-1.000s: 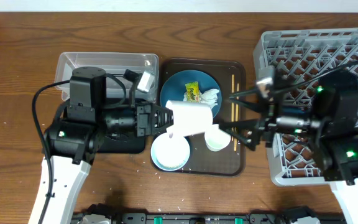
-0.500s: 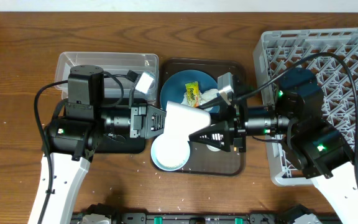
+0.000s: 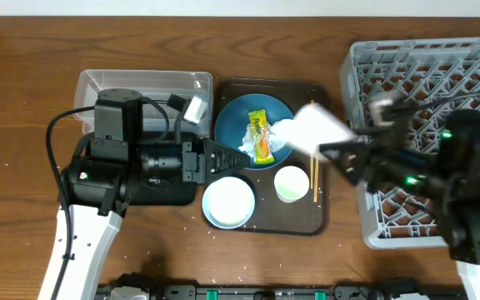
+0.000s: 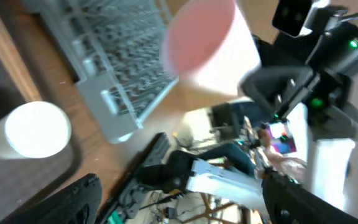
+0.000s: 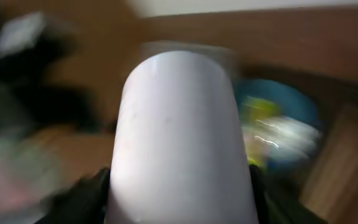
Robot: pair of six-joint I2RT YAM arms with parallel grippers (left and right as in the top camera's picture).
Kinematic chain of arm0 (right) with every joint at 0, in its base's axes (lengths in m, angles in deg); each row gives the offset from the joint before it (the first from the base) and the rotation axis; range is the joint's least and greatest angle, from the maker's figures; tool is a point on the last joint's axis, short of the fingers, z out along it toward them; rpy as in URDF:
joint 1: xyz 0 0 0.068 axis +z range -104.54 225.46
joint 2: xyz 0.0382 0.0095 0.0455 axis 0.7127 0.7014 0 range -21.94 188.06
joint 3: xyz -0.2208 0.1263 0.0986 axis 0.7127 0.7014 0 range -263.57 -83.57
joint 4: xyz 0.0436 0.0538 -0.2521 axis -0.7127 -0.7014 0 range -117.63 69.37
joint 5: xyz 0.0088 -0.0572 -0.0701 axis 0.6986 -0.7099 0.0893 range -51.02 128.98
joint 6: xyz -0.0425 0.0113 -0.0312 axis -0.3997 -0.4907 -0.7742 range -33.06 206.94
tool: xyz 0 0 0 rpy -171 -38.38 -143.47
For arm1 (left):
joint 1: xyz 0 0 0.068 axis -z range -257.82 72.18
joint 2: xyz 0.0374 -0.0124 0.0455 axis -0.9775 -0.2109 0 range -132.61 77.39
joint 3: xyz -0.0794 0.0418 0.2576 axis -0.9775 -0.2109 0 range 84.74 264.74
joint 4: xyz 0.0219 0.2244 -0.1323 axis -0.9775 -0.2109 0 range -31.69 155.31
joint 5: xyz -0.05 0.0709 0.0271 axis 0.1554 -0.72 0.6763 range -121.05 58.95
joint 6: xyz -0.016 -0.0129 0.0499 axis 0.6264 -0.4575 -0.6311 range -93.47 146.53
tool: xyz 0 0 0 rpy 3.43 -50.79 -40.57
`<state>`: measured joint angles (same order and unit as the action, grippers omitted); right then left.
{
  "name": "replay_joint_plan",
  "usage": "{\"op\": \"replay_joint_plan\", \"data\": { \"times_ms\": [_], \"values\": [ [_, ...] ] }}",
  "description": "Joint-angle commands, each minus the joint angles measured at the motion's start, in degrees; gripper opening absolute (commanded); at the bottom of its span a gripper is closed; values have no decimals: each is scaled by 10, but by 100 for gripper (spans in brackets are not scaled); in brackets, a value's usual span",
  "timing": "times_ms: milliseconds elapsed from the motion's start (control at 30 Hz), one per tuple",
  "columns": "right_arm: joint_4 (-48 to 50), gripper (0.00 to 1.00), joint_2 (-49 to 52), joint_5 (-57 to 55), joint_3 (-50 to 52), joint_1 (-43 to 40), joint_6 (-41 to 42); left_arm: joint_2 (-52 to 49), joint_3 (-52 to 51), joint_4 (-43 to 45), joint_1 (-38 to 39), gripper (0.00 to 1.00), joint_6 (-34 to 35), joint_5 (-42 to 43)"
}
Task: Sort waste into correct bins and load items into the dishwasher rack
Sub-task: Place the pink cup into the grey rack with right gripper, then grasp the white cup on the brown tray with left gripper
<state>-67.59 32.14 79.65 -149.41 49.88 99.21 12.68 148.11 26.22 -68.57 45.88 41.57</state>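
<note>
My right gripper holds the pink cup [image 3: 317,128] and will next swing to the right in the overhead view and down. It will release the cup in the rack's tray-side near corner [image 3: 399,207], because that corner is empty.
The pink cup [image 3: 317,128] hangs blurred over the tray's right side, with my right gripper [image 3: 340,154] shut on it. In the right wrist view the cup [image 5: 179,130] fills the space between both fingers. My left gripper [image 3: 223,158] stands open and holds nothing; in its own view the pink cup [image 4: 207,43] is well clear of it. On the dark-blue dish [image 3: 238,117] lie the yellow-green wrapper [image 3: 259,135] and the white tissue [image 3: 283,129]. The white cup [image 3: 291,183], pale-blue bowl [image 3: 228,202] and chopsticks [image 3: 313,171] rest on the tray. The grey dishwasher rack [image 3: 440,75] stands at the right.
A dark-brown serving tray [image 3: 319,218] lies under the dishes. The clear bin [image 3: 140,87] stands at the back left. The black bin [image 3: 169,193] is mostly hidden under my left arm. White specks lie near the table's front edge.
The left gripper has opened and let go of the pink cup. The right gripper has taken it and carried it right, off the bowl and toward the rack.
</note>
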Motion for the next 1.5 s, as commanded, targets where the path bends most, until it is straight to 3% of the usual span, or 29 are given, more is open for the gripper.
{"op": "replay_joint_plan", "data": {
  "times_ms": [0, 100, 200, 667, 700, 733, 767, 800, 867, 1033, 1167, 1267, 1333, 1467],
  "values": [
    [-59, 38, -15, -215, -4, -85, 52, 3, 9, -20, 1, 86, -12, -75],
    [-143, 35, -8, -376, -4, -157, 114, 3, 9, -36, 1, 87, -17, -78],
    [-195, 34, 19, -445, -4, -197, 145, 4, 9, -41, 1, 87, -17, -78],
    [-237, 41, 249, -404, -4, -210, 141, 4, 9, -44, 1, 87, -17, -78],
    [-238, 43, 259, -398, -4, -210, 135, 4, 9, -44, 1, 87, -17, -78],
    [-238, 52, 268, -399, -4, -210, 136, 4, 9, -44, 1, 87, -17, -78],
    [-238, 71, 275, -403, -4, -210, 136, 4, 9, -44, 1, 88, -17, -78],
    [-235, 80, 278, -406, -4, -210, 136, 4, 9, -44, 1, 88, -17, -78],
    [-227, 88, 275, -406, -9, -210, 141, 4, 9, -45, 2, 88, -17, -78],
    [-226, 90, 242, -361, -53, -205, 113, 4, 9, -45, 3, 88, -18, -82],
    [-200, 90, 190, -254, -73, -196, 53, 3, 9, -46, 43, 88, -28, -174],
    [-168, 90, 144, -165, -72, -196, 29, -1, 9, -46, 123, 87, -28, -329],
    [-162, 90, 123, -155, -72, -196, 31, -16, 9, -46, 191, 87, -28, -453],
    [-166, 90, 97, -146, -72, -195, 36, -77, 8, -40, 294, 84, -28, -606]
  ]
}}
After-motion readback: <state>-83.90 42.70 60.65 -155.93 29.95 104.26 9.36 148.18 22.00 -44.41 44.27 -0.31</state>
